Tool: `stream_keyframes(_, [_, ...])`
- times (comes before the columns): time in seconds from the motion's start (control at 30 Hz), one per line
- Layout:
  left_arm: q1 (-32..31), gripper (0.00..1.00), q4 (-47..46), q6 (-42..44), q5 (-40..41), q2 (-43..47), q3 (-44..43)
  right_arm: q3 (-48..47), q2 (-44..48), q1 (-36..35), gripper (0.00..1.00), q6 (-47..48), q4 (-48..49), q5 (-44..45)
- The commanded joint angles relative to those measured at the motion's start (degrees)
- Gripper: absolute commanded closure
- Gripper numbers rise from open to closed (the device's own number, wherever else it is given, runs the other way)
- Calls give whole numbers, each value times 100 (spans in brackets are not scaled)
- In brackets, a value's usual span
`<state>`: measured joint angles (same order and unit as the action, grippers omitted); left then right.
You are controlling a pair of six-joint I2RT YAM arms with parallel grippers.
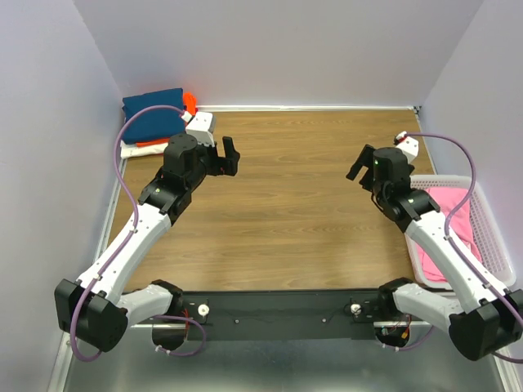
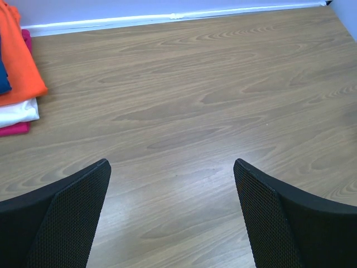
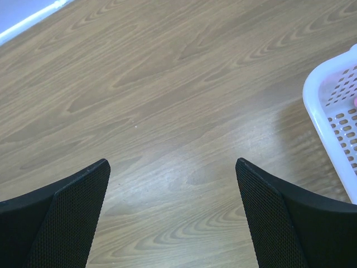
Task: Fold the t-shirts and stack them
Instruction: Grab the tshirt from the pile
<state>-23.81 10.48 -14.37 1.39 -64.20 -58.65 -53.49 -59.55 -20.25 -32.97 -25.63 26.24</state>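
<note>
The pink t-shirt lies crumpled inside the basket. Next, my right gripper moves over the basket's rim and down onto the shirt's far end [image 1: 444, 196] to close.
A stack of folded t-shirts sits at the far left corner: a navy blue one [image 1: 153, 116] on top, orange [image 1: 189, 102] and white [image 1: 139, 150] below. In the left wrist view the orange [image 2: 19, 61], white [image 2: 19, 111] and red [image 2: 15, 129] edges show at the left. The pink t-shirt [image 1: 445, 233] lies crumpled in the basket at the right. My left gripper [image 1: 221, 155] is open and empty above the bare table, right of the stack. My right gripper [image 1: 359, 163] is open and empty, left of the basket.
A white plastic mesh basket [image 1: 490, 237] stands at the right edge; its corner shows in the right wrist view [image 3: 326, 106]. Lilac walls close off the back and both sides. The wooden table [image 1: 294, 204] lies between the arms.
</note>
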Motion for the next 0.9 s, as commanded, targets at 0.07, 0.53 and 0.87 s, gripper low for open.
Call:
stream_keyframes(0.07, [-9,2,-187,-4,-401,92,100,-249,-346,-14,0,-113,-92,-32])
stream_keyframes(0.53, [-9,2,-318,-66,-1061,303,249,-1365,-1779,1733,0,-289,-206,31])
stream_keyframes(0.87, [-9,2,-398,-145,-1290,418,363,-919,-1876,4168,1,-806,-250,-296])
